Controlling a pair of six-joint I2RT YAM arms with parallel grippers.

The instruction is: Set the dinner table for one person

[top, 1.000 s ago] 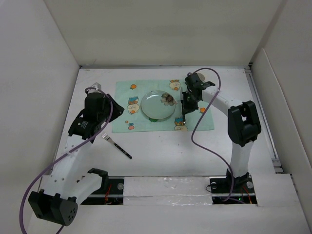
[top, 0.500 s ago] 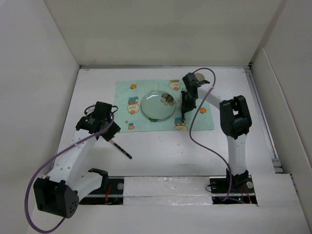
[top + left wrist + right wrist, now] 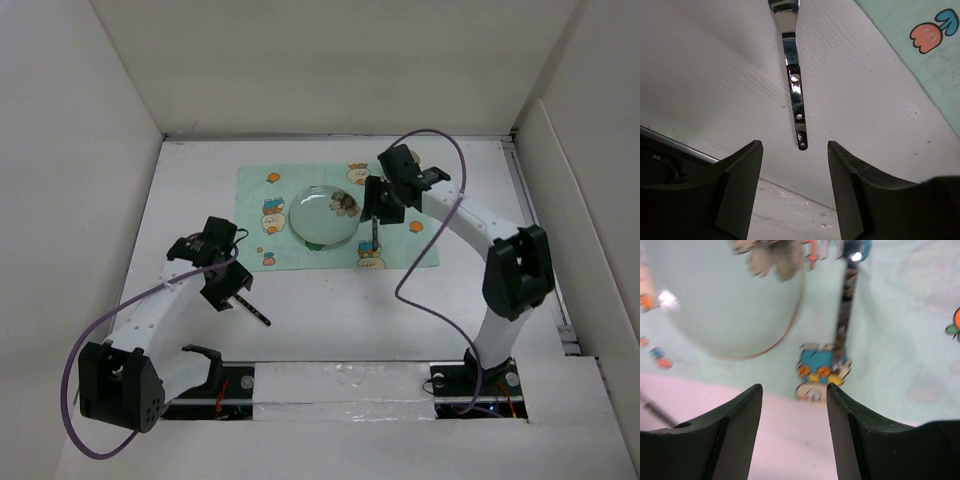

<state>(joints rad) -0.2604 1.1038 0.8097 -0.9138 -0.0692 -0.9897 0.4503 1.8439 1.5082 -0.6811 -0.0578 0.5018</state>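
Observation:
The fork's handle lies lengthwise in line with the gap between my open fingers. Next, my left gripper moves down onto the handle between its rivets and closes.
On the white dinner table point(image 3: 330, 310) lies a mint-green placemat point(image 3: 410, 245) with a pale-green flowered plate point(image 3: 325, 215) at its middle. A slim piece of cutlery point(image 3: 374, 240) rests on the mat just right of the plate; in the right wrist view the cutlery point(image 3: 844, 320) lies ahead of my open right gripper point(image 3: 794, 386), apart from it. A metal fork point(image 3: 794, 85) lies on the bare table left of the mat. My left gripper point(image 3: 795, 143) hovers open over the handle end, not touching. From above, the left gripper point(image 3: 228, 290) hides the fork's tines.
White walls point(image 3: 80, 150) close in the table at the left, back and right. A metal rail point(image 3: 350, 385) runs along the near edge between the arm bases. Purple cables point(image 3: 420, 260) loop from both arms. The mat's near edge point(image 3: 920, 60) lies beyond the fork.
The left arm swung down from the mat's left side to the fork, its jaws widening. The right jaws opened off the cutlery, which stays on the mat.

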